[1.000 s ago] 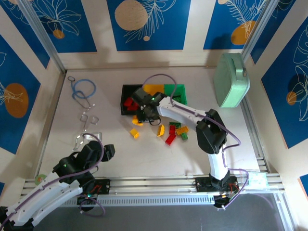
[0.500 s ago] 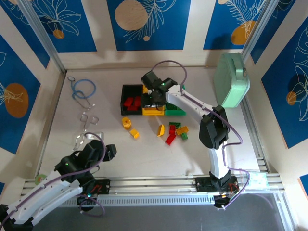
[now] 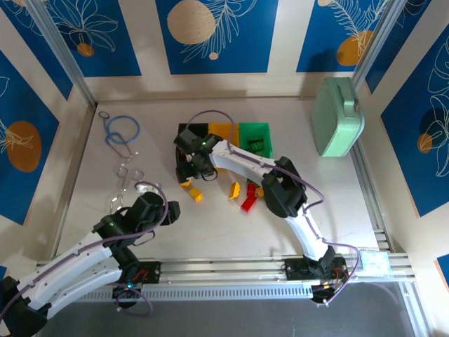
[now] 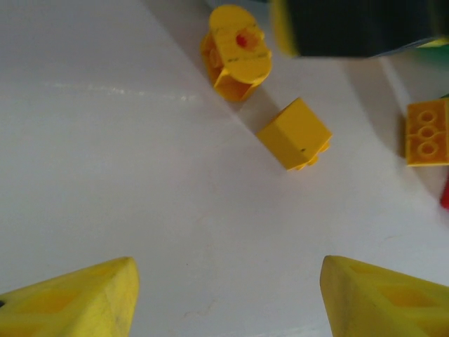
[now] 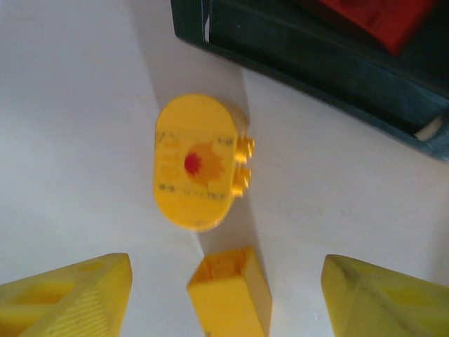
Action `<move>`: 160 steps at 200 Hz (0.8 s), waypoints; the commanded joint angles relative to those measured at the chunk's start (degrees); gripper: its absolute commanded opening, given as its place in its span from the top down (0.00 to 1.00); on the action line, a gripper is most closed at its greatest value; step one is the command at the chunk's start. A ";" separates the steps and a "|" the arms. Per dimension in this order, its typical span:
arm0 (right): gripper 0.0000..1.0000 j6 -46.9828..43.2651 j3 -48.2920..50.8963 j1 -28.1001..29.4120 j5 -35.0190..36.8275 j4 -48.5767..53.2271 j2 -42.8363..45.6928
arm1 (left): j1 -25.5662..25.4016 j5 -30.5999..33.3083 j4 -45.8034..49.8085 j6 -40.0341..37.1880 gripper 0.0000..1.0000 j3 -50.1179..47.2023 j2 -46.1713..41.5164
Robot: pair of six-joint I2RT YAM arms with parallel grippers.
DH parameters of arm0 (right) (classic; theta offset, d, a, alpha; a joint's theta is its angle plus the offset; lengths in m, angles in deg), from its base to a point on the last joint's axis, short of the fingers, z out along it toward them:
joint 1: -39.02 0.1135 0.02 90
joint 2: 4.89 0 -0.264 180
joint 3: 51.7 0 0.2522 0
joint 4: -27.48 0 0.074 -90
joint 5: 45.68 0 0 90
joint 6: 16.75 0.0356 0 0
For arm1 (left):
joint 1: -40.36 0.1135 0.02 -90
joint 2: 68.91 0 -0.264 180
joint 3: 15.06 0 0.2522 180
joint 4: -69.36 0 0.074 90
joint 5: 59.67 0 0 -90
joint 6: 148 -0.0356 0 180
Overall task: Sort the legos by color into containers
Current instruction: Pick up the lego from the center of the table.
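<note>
The round yellow lego (image 3: 185,184) stands below my spread fingertips, short of the black bin (image 3: 184,130), so my right gripper will lower around it next and close on its sides.
My right gripper (image 5: 224,302) (image 3: 188,172) hangs open just in front of the black bin (image 5: 316,60) (image 3: 184,130), which holds red legos (image 5: 382,17). A small yellow brick (image 5: 231,295) (image 3: 197,195) lies on the table between its spread fingers, touching neither. A round yellow lego (image 5: 196,161) (image 3: 185,184) lies just beyond. My left gripper (image 4: 228,295) (image 3: 170,208) is open and empty over bare table, short of the same round lego (image 4: 235,53) and yellow brick (image 4: 295,133). The yellow bin (image 3: 224,130) and green bin (image 3: 254,135) stand beside the black one.
More legos lie right of the right gripper: an orange one (image 3: 233,190) (image 4: 426,132) and a red one (image 3: 248,204). A mint-green case (image 3: 337,116) stands at the far right. A blue ring (image 3: 123,130) and metal clips (image 3: 130,172) lie at the left.
The right gripper swung over the yellow bin, then came back down in front of the black bin with its jaws now open. The left arm reached forward toward the yellow legos.
</note>
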 commanded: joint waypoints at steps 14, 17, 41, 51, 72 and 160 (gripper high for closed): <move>0.27 0.26 -7.08 0.74 0.64 5.03 -6.09 | -0.09 -0.69 3.46 1.83 0.31 0.20 -5.21; 0.27 0.26 -7.47 0.73 0.64 5.09 -6.47 | -0.11 -0.69 4.03 1.98 0.32 -0.08 -5.83; 0.27 0.35 -10.94 0.74 0.62 6.12 -9.22 | -0.12 -0.54 7.40 3.33 0.32 -1.77 -10.89; 0.27 0.44 -12.48 0.68 0.42 6.56 -10.40 | -0.10 -0.56 8.25 3.73 0.32 -2.31 -12.53; 0.28 0.66 -14.66 0.84 -0.40 7.05 -12.34 | -0.07 -0.44 9.38 4.01 0.32 -2.72 -14.01; 0.43 0.88 -16.63 1.63 -0.54 8.07 -15.07 | -0.12 -0.76 8.47 3.57 0.32 -3.27 -13.03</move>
